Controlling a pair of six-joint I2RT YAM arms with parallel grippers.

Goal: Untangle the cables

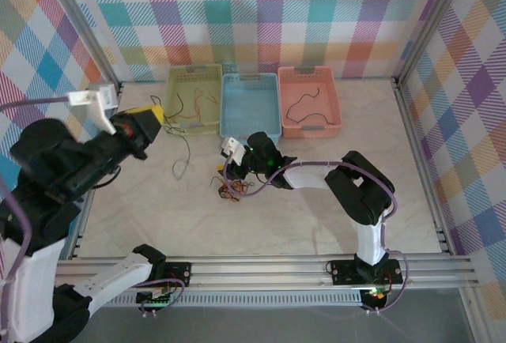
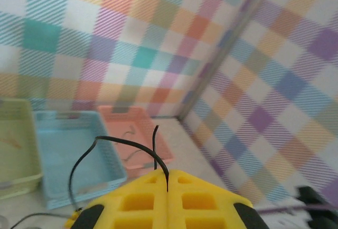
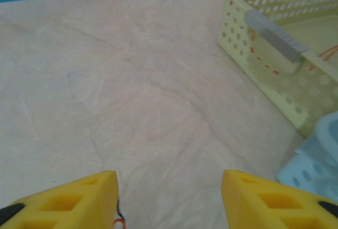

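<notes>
The robot's left gripper will swing across the green basket (image 1: 179, 79) and let go of the black cable in the blue basket (image 1: 251, 104), because this one stands beyond the green one from the gripper.
My left gripper (image 1: 156, 114) is raised near the green basket (image 1: 179, 79) and is shut on a thin black cable (image 1: 186, 152) that hangs down to the table. In the left wrist view the yellow fingers (image 2: 132, 202) pinch that black cable (image 2: 108, 141), which loops off to the left. My right gripper (image 1: 224, 172) is low over a small tangle of red-orange and dark cables (image 1: 231, 191). It stands open (image 3: 169, 187) over bare table, with a bit of black and red cable (image 3: 119, 219) beside its left finger.
Three baskets line the back: the green basket with red-orange cables (image 1: 199, 106), a blue basket (image 1: 250, 82), and a pink basket (image 1: 310, 72) holding a dark cable (image 1: 304, 104). The green basket (image 3: 274, 70) stands behind and to the left of the right gripper. Metal frame rails edge the table.
</notes>
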